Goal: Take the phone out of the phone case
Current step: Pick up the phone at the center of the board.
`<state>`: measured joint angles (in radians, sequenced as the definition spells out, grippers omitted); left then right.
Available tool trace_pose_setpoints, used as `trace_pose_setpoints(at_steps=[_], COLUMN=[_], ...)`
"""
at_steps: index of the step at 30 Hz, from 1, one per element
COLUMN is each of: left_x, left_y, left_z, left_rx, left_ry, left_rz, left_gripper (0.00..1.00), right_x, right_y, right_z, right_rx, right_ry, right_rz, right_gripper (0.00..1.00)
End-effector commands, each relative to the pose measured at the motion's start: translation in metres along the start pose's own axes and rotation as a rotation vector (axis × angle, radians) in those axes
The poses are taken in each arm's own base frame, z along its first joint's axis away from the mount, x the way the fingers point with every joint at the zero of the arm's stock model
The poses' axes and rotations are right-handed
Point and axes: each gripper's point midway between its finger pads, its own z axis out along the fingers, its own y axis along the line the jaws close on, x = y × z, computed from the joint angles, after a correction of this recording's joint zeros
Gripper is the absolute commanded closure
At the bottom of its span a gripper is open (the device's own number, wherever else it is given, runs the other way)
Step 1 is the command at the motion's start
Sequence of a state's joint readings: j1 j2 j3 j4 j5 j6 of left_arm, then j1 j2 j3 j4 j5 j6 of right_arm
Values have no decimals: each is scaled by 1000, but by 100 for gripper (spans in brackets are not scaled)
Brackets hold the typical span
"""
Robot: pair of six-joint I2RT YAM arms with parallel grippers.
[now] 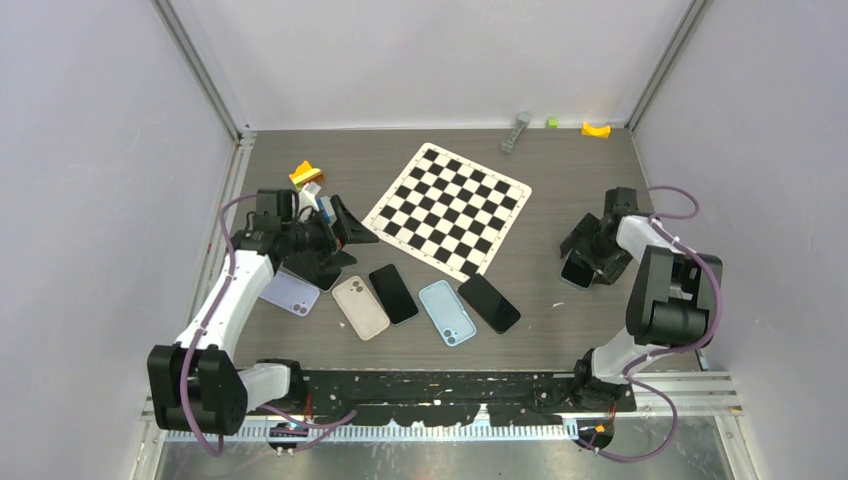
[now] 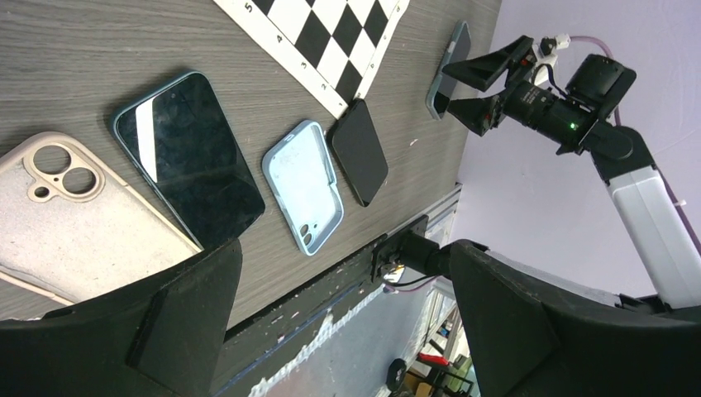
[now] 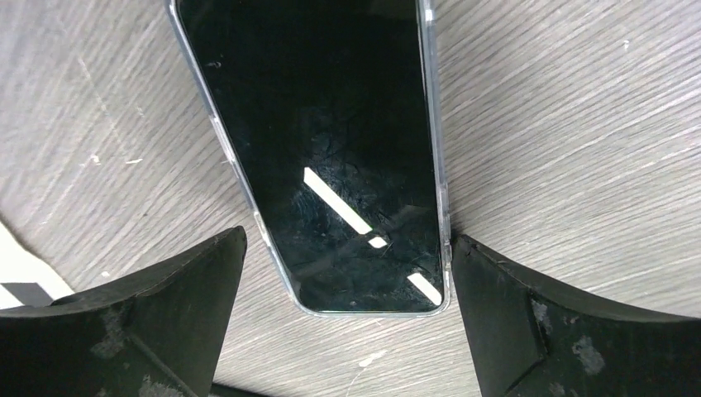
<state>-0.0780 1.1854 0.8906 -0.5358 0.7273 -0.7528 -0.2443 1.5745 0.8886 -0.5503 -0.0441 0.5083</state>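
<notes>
The clear phone case (image 2: pixel 440 88) lies far to the right of my left gripper in the top view, so next I move that way toward it over the chequered mat.
A black-screened phone in a clear phone case (image 3: pixel 331 149) lies flat on the wooden table at the right (image 1: pixel 577 268). My right gripper (image 3: pixel 347 318) is open, one finger on each side of the phone's near end, not touching it; it also shows from above (image 1: pixel 584 257) and in the left wrist view (image 2: pixel 469 86). My left gripper (image 1: pixel 342 240) is open and empty (image 2: pixel 347 331), hanging above the row of phones at the left.
Between the arms lie a lavender case (image 1: pixel 290 293), a beige case (image 1: pixel 360 307), a dark phone in a teal-edged case (image 1: pixel 393 293), a light blue case (image 1: pixel 446 312) and a bare black phone (image 1: pixel 489 302). A chequered mat (image 1: pixel 448 207) is behind them. Small toys (image 1: pixel 308 178) sit by the left arm.
</notes>
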Motion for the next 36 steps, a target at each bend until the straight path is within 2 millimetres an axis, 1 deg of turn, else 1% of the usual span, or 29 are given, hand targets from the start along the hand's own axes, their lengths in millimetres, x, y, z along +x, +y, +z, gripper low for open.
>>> trace_pose_setpoints(at_steps=[1,5,9,11,12,13,14,15,16,18,21,23,24,26,27,28,29,32,35,36], left_x=[-1,-2,-3,-4,-4,-4,-4,-4,-4,-4,-3,-3,-3,-3,-3,-4,-5,-6,-7,-7], left_y=[-11,-12,-12,-10,-9,-9,-9,-8,-7,-6,-8,-9,-10,-11,-12,-12,-13,-13,-16,-17], left_z=[-7,-8,-10,-10,-11,-11,-11,-10,-11,-11,-11,-11,-10,-7,-6,-4,-2,6,17,22], left_rx=[49,47,37,22,14,14,13,9,5,3,10,19,28,47,57,65,76,102,134,141], left_ry=[-25,-29,-36,-40,-44,-44,-43,-42,-43,-43,-44,-40,-38,-33,-32,-29,-29,-20,-9,0], left_rz=[37,42,51,51,54,59,61,59,58,59,66,63,59,42,31,18,5,-35,-72,-83], left_gripper=[0,0,0,0,0,0,0,0,0,0,0,0,0,0,0,0,0,1,1,1], right_x=[12,9,11,11,11,11,11,11,10,10,8,12,16,23,26,33,34,41,51,58], right_y=[-26,-24,-25,-26,-25,-25,-21,-19,-15,-6,14,31,42,57,61,68,76,89,107,110], right_z=[9,15,20,21,21,21,21,20,20,16,2,-8,-13,-25,-32,-37,-48,-69,-87,-91], right_rx=[218,270,306,314,312,307,289,275,251,198,81,-16,-82,-169,-206,-252,-306,-407,-525,-548], right_ry=[49,55,64,62,60,57,52,45,37,25,-3,1,20,29,25,45,39,36,53,61], right_rz=[-98,-152,-169,-164,-162,-156,-151,-145,-138,-125,-105,-83,-70,-47,-40,-29,-28,-10,-19,-17], right_gripper=[0,0,6,13,20,25,35,39,46,53,58,60,60,61,62,62,62,62,62,62])
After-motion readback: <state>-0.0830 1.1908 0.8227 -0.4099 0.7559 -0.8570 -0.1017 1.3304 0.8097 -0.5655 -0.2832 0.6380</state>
